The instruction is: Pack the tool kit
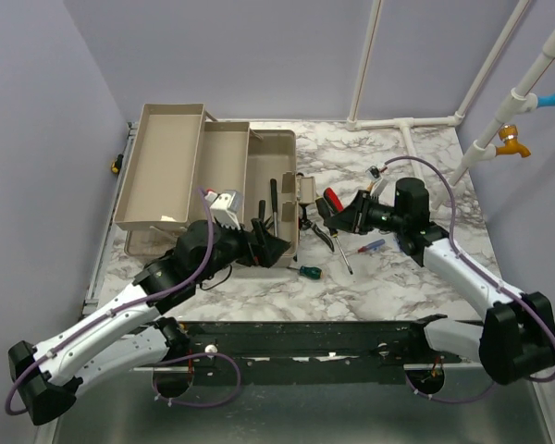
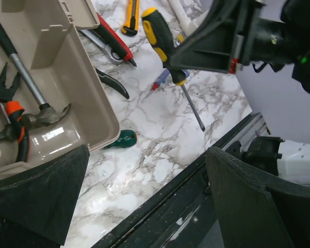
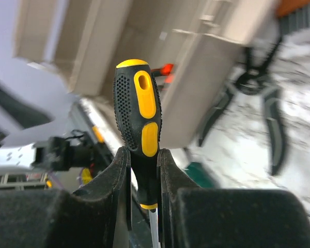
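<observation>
The left gripper moves across onto the loose end of the screwdriver's handle next and closes. That end stands to the gripper's right in the top view.
The beige toolbox stands open at the left, and its wall shows in the left wrist view. A hammer and orange-handled pliers lie inside it. My right gripper is shut on a black-and-yellow screwdriver and holds it above the table just right of the box. The screwdriver also shows in the left wrist view, with its shaft pointing toward the near edge. My left gripper is open and empty at the box's near right corner, fingers wide apart.
A green-handled screwdriver lies on the marble by the box's front corner. A red-and-black pen-shaped tool, black pliers, a small blue-red screwdriver and a yellow knife lie right of the box. White pipes run along the back.
</observation>
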{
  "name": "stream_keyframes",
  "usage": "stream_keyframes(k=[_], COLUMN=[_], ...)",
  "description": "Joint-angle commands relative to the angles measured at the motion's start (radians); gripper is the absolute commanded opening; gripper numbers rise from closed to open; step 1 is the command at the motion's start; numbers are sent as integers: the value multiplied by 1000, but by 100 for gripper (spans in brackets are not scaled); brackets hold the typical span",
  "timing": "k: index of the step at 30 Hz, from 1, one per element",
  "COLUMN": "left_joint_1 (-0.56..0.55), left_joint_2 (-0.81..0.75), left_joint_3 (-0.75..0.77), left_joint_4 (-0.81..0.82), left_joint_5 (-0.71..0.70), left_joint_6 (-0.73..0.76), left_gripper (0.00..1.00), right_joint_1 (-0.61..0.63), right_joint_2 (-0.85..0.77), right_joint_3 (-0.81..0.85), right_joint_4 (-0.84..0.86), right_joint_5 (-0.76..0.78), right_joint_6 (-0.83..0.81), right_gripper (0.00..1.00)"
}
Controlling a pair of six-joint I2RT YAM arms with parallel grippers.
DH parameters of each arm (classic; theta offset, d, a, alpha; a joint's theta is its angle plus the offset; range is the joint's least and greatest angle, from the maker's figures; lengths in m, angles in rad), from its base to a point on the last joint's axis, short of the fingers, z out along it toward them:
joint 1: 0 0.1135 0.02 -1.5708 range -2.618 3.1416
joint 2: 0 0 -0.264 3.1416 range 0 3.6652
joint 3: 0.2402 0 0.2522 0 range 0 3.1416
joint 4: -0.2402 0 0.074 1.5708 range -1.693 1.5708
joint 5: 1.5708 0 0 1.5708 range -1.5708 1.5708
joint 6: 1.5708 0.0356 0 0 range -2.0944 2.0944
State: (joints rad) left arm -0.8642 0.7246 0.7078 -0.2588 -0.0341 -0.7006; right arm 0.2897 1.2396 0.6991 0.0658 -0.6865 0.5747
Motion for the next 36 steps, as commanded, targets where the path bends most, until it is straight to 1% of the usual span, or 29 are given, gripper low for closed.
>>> stream_keyframes(k=[1, 4, 8, 11, 13, 18, 19, 22, 25, 26, 28, 29, 36], left_joint_1=[-2, -2, -2, -2, -2, -2, -3, -2, -2, -2, -3, -2, -3], left_joint_2=[72, 130, 205, 246, 264, 285, 288, 288, 289, 288, 285, 282, 256], left_joint_3=[16, 17, 31, 30, 25, 27, 27, 26, 14, 13, 13, 13, -28], left_joint_4=[250, 353, 438, 501, 541, 597, 602, 607, 622, 616, 601, 597, 597], left_joint_5=[-23, -11, 17, 34, 66, 95, 103, 118, 133, 134, 132, 135, 126], left_joint_6=[-144, -183, -230, -263, -283, -302, -303, -312, -328, -331, -332, -330, -346], left_gripper=[99, 99, 99, 95, 89, 64, 60, 55, 48, 50, 59, 61, 60], right_joint_1=[53, 113, 179, 221, 245, 262, 265, 267, 270, 270, 270, 270, 270], right_joint_2=[-154, -210, -233, -227, -217, -189, -182, -170, -161, -160, -163, -164, -183], right_joint_3=[-29, -26, -17, -7, -1, 8, 11, 17, 23, 25, 25, 25, 24], right_joint_4=[164, 171, 180, 191, 194, 203, 204, 213, 219, 219, 223, 224, 228], right_joint_5=[-168, -177, -155, -147, -141, -130, -127, -121, -110, -102, -85, -78, -33], right_joint_6=[79, 89, 107, 115, 111, 107, 105, 105, 100, 100, 101, 101, 102], right_gripper=[1, 1, 1, 1, 1, 1, 1, 1, 1, 1, 1, 1, 1])
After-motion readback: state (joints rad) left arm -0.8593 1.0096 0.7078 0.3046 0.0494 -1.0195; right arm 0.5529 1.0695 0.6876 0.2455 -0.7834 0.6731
